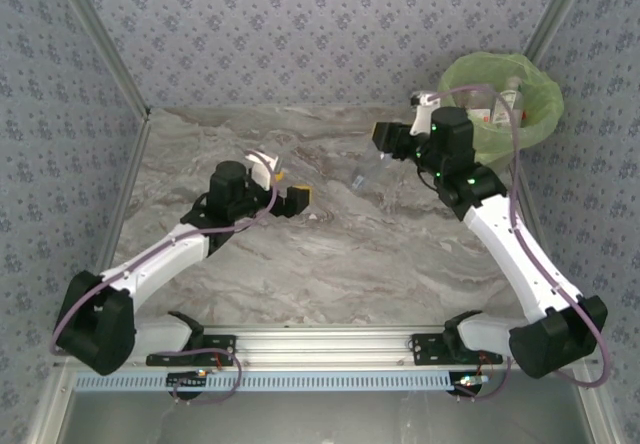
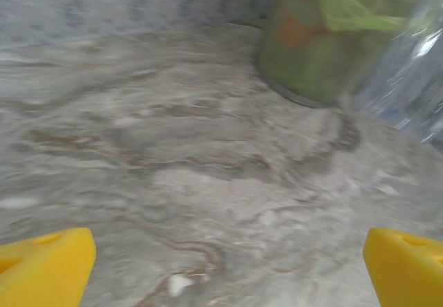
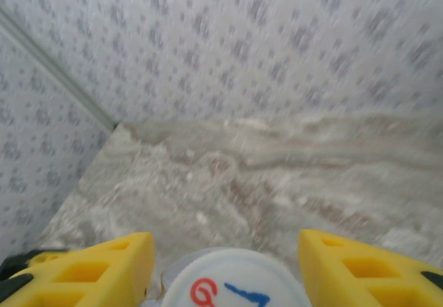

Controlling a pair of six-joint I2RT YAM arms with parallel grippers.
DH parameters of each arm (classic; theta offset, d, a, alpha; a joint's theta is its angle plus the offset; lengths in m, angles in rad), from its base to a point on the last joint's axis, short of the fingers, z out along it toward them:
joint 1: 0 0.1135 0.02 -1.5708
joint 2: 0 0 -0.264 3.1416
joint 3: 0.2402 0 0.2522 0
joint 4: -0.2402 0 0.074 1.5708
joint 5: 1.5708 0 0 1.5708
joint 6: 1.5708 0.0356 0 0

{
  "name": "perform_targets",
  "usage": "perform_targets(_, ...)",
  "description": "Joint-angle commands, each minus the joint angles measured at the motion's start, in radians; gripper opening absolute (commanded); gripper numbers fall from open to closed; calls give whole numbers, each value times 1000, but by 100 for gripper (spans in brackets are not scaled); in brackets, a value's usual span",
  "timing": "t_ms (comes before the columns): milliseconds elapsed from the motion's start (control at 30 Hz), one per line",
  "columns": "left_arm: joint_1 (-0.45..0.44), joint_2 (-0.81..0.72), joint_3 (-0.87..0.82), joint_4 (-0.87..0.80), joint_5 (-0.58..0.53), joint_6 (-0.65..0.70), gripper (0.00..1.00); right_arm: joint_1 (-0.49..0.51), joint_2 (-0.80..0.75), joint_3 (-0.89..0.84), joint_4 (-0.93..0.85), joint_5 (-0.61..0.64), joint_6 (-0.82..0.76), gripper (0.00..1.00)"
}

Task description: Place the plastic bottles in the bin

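My right gripper next swings the bottle outward over the opening of the bin (image 1: 535, 114) in the far corner, then releases it.
My right gripper (image 3: 225, 243) is shut on a plastic bottle (image 3: 235, 287); its white cap with a red and blue mark sits between the yellow fingers. From above, that gripper (image 1: 384, 141) hangs over the table left of the bin (image 1: 535, 114), and the clear bottle (image 1: 362, 176) juts out below it. The bin is round, lined with a lime-green bag, and holds other bottles (image 1: 506, 102). My left gripper (image 1: 290, 187) is low over the middle of the table, open, with nothing between its fingers (image 2: 45, 269). It faces the bin (image 2: 311, 51), with blurred clear plastic (image 2: 408, 79) at the right.
Patterned walls close the marble table (image 1: 330, 254) at the back and on both sides. The bin stands in the far right corner against the walls. A metal rail (image 1: 330, 344) carrying both arm bases runs along the near edge.
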Motion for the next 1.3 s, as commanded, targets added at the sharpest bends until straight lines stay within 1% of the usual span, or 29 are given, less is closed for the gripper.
perform_targets(0,8,-64,-32,23,-231,-22,99,-38,-40,57,15,95,-94,0)
perform_targets(100,19,-102,-55,4,-318,-47,99,-77,-46,90,39,111,-130,0)
perform_targets(200,33,-137,-85,4,-374,-70,99,-117,-57,108,99,189,-175,0)
perform_targets(267,45,-156,-104,6,-398,-85,99,-166,-55,108,173,275,-171,0)
perform_targets(367,69,-166,-123,7,-409,-109,99,-276,-24,143,219,295,-95,0)
perform_targets(467,87,-167,-132,4,-414,-135,99,-356,19,176,268,313,-43,0)
perform_targets(567,96,-167,-139,9,-413,-147,99,-405,57,190,335,340,-42,0)
perform_targets(700,99,-169,-138,9,-404,-141,99,-434,116,200,396,381,-83,0)
perform_targets(867,99,-173,-138,-5,-405,-135,99,-455,204,245,348,362,-127,0)
perform_targets(1033,101,-183,-139,-26,-416,-127,99,-481,268,285,270,317,-137,0)
perform_targets(1100,101,-187,-141,-32,-423,-125,99,-491,287,307,223,287,-136,2)
perform_targets(1267,101,-188,-145,-40,-435,-126,99,-511,352,402,55,194,-162,12)
